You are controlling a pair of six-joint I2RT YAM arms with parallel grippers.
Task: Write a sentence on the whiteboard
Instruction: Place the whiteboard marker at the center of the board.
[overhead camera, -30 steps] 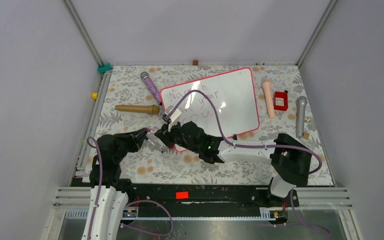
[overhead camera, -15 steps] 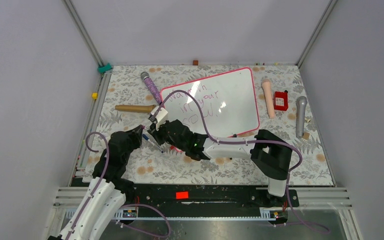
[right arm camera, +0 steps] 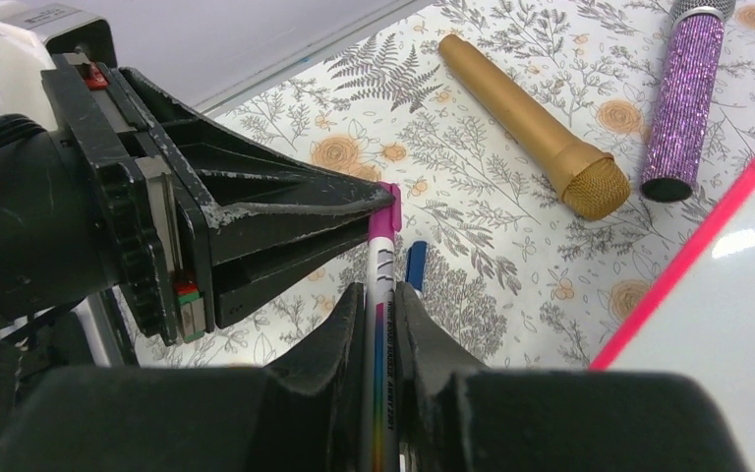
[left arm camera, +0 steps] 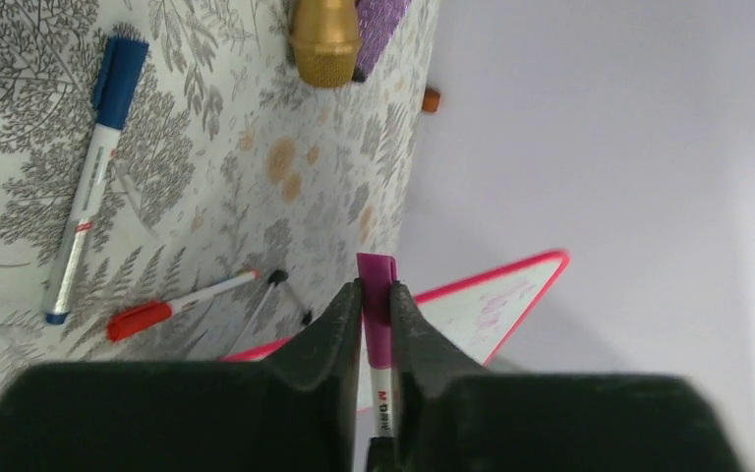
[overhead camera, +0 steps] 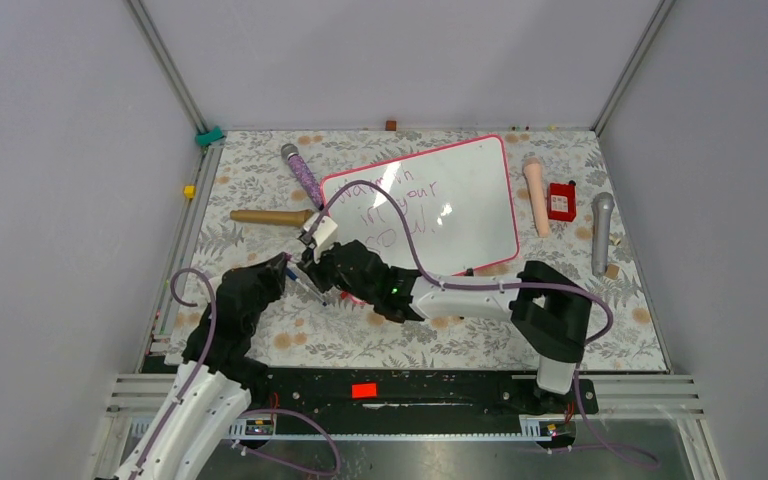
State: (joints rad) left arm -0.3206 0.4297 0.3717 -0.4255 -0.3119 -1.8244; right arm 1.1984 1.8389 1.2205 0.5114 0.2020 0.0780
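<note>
The sentence already stands written, so next my right gripper will lower the capped marker onto the cloth [overhead camera: 329,297] between the blue marker and the whiteboard [overhead camera: 470,195] to release it there.
The whiteboard [overhead camera: 470,195] lies tilted at the back centre, pink-framed, with the sentence [overhead camera: 400,208] in faint purple letters on its left half. My two grippers meet off its near left corner, over the floral tablecloth. In the left wrist view my left gripper [left arm camera: 375,287] is shut on the purple cap [left arm camera: 377,280] of a marker. The right wrist view shows my right gripper [right arm camera: 381,291] shut on the same marker's white barrel [right arm camera: 383,258], with the left fingers [right arm camera: 285,211] clamping the purple cap [right arm camera: 384,214]. From above the left gripper [overhead camera: 293,274] and right gripper [overhead camera: 313,268] touch tips.
A gold microphone [overhead camera: 272,216] and a purple glitter microphone [overhead camera: 302,177] lie left of the board. A pink microphone [overhead camera: 536,195], a red box [overhead camera: 561,201] and a grey microphone [overhead camera: 601,232] lie to its right. A blue marker [left arm camera: 93,177] and a red marker [left arm camera: 172,307] lie on the cloth.
A second ago my right gripper was already off the board's near left corner, meeting the left gripper; it has moved only a little left since. Almost nothing moved in the last half second.
</note>
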